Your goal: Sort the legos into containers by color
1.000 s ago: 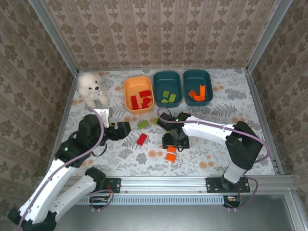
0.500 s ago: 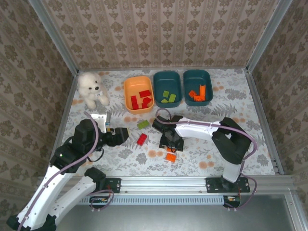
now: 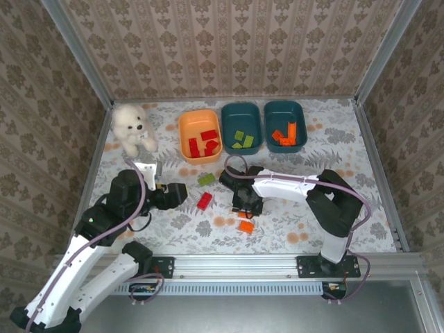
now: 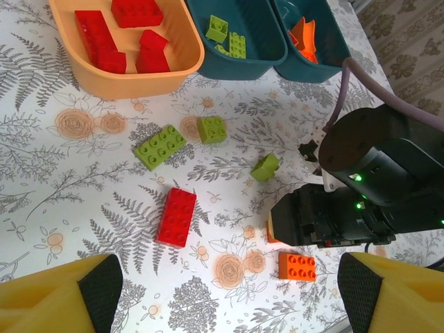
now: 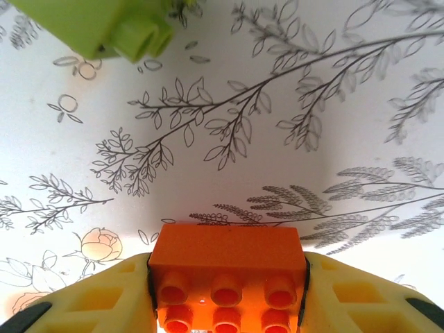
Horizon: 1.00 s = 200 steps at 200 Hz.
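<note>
My right gripper needs to carry its brick up and outward over that tub's far end (image 3: 282, 117) next and release it there, since orange bricks already lie in that one teal tub.
An orange brick (image 5: 229, 277) sits between the yellow pads of my right gripper (image 5: 227, 295), which touch both of its sides; the gripper (image 3: 248, 205) stands low over the table's middle. A second orange brick (image 3: 246, 226) lies just in front of it. My left gripper (image 3: 173, 194) hangs open above a red brick (image 4: 176, 216), its fingers (image 4: 90, 284) spread wide. Three lime green bricks (image 4: 160, 146), (image 4: 211, 129), (image 4: 265, 167) lie loose nearby. The orange tub (image 3: 200, 135) holds red bricks, the middle teal tub (image 3: 241, 127) green ones, the right teal tub (image 3: 285, 125) orange ones.
A white plush toy (image 3: 132, 129) sits at the back left, behind my left arm. Metal frame rails and patterned walls close in the floral table. Free room lies on the right half of the table.
My left gripper has pulled back a little towards the near edge. My right arm's elbow has swung left, with its gripper staying low at the orange brick.
</note>
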{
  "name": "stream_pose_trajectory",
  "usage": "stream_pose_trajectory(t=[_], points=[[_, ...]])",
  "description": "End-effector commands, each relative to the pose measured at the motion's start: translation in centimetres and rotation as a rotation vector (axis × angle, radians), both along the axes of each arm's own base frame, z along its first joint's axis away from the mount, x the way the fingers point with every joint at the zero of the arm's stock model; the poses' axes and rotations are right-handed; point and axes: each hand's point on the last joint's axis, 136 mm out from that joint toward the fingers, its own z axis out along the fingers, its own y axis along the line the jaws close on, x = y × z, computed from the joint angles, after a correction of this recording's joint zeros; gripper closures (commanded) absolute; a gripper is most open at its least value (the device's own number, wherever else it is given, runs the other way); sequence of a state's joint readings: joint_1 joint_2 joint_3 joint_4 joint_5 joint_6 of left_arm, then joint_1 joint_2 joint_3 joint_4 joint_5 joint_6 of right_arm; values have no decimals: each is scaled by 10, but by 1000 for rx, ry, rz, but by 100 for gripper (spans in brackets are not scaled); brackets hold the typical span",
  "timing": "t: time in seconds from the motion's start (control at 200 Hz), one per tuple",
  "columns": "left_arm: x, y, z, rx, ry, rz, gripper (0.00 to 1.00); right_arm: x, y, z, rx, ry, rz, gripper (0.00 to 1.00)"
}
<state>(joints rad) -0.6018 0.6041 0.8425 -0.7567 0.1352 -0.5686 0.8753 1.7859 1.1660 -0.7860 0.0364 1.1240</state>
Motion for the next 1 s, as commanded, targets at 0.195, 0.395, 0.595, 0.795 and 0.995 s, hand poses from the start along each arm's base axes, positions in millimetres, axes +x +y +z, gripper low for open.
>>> stream_pose_trajectory(t=[0.195, 0.395, 0.595, 0.795, 0.995], points=[[25, -38, 12, -67, -1, -58, 16, 80, -53, 127, -40, -305, 17, 59], [55, -70, 8, -58, 29, -80, 16, 177, -105, 151, -49, -415, -66, 60], [80, -92, 13, -49, 32, -92, 15, 276, -136, 132, -19, -441, -140, 60], [93, -98, 16, -31, 30, -78, 15, 339, -152, 93, 0, -416, -188, 60], [97, -96, 10, -11, 46, -55, 15, 366, -164, 52, 38, -382, -209, 59]])
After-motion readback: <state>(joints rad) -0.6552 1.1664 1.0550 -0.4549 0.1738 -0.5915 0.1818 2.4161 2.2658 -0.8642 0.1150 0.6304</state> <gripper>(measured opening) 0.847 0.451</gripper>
